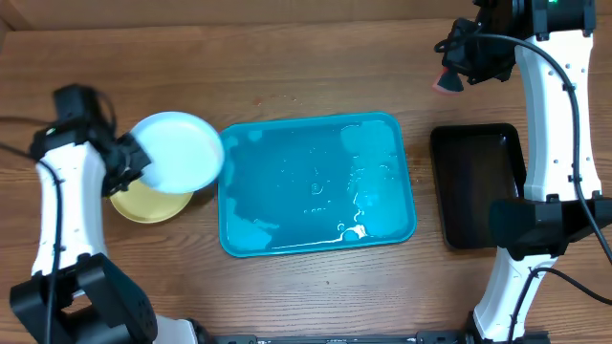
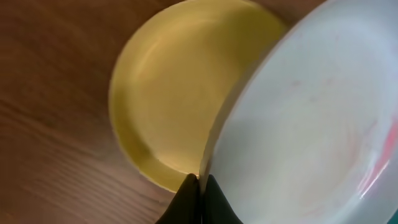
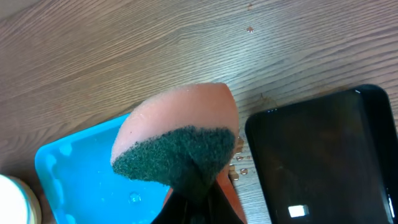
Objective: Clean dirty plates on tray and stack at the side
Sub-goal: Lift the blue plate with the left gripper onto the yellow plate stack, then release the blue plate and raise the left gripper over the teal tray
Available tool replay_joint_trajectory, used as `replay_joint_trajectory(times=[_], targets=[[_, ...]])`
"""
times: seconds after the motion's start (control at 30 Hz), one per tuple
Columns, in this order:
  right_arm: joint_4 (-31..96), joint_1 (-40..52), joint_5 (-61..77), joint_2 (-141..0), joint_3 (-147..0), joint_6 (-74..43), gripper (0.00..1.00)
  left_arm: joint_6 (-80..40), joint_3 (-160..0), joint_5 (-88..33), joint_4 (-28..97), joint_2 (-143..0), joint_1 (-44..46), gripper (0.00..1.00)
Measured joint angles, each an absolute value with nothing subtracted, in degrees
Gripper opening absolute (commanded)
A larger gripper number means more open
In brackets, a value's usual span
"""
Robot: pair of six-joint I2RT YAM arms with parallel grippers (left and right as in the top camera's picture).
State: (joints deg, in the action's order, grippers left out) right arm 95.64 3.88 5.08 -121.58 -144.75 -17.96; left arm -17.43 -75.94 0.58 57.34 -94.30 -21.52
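The left gripper carries the white plate down and away from the turquoise tray next, over the pale yellow plate [image 1: 150, 195] [image 2: 192, 92].
My left gripper [image 1: 145, 164] is shut on the rim of a white plate [image 1: 179, 150] and holds it tilted over a pale yellow plate [image 1: 151, 202] that rests on the table left of the turquoise tray [image 1: 244, 241]. In the left wrist view the white plate [image 2: 311, 124] shows faint red smears, and the yellow plate [image 2: 180, 93] lies below it. My left fingers [image 2: 200, 182] pinch the white rim. My right gripper [image 1: 457, 65] is raised at the far right, shut on an orange sponge with a dark green scrub face [image 3: 180, 140]. The tray holds no plates, only water. I see two plates.
A black tray [image 1: 478, 182] lies right of the turquoise tray; it also shows in the right wrist view [image 3: 323, 155]. Water drops lie on the wood between the two trays [image 3: 239, 158]. The turquoise tray's corner appears in the right wrist view [image 3: 74, 174].
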Motion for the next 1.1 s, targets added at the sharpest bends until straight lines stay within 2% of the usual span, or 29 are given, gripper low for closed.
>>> replay_joint_trajectory(times=[0.2, 0.47, 0.5, 0.57, 0.6, 0.87, 1.07, 1.1], targets=[[96.2, 3.9, 5.1, -121.6, -144.7, -17.9, 0.04, -17.5, -69.0, 0.4, 51.8, -94.3, -29.2, 0.04], [96.6, 3.9, 5.1, -121.6, -144.7, -17.9, 0.04, -18.1, -65.1, 0.0, 47.9, -94.3, -32.4, 0.04], [96.6, 3.9, 5.1, -121.6, -144.7, -17.9, 0.04, -18.1, -65.1, 0.0, 47.8, -94.3, -32.4, 0.13], [96.6, 3.9, 5.1, -121.6, -144.7, -17.9, 0.04, -18.0, -65.1, -0.1, 47.7, -94.3, -32.3, 0.36], [96.6, 3.9, 5.1, -121.6, -144.7, -17.9, 0.04, -18.3, -65.1, -0.2, 47.7, -94.3, -32.3, 0.40], [96.7, 3.9, 5.1, -121.6, -144.7, -17.9, 0.04, -15.3, -65.2, -6.4, 47.8, -94.3, -31.4, 0.49], [97.2, 3.8, 5.1, -121.6, -144.7, -17.2, 0.04, -12.0, -69.2, -10.7, 49.9, -94.3, -23.3, 0.53], [97.1, 3.8, 5.1, -121.6, -144.7, -16.8, 0.04, -11.7, -69.8, -10.9, 50.0, -94.3, -22.5, 0.57]])
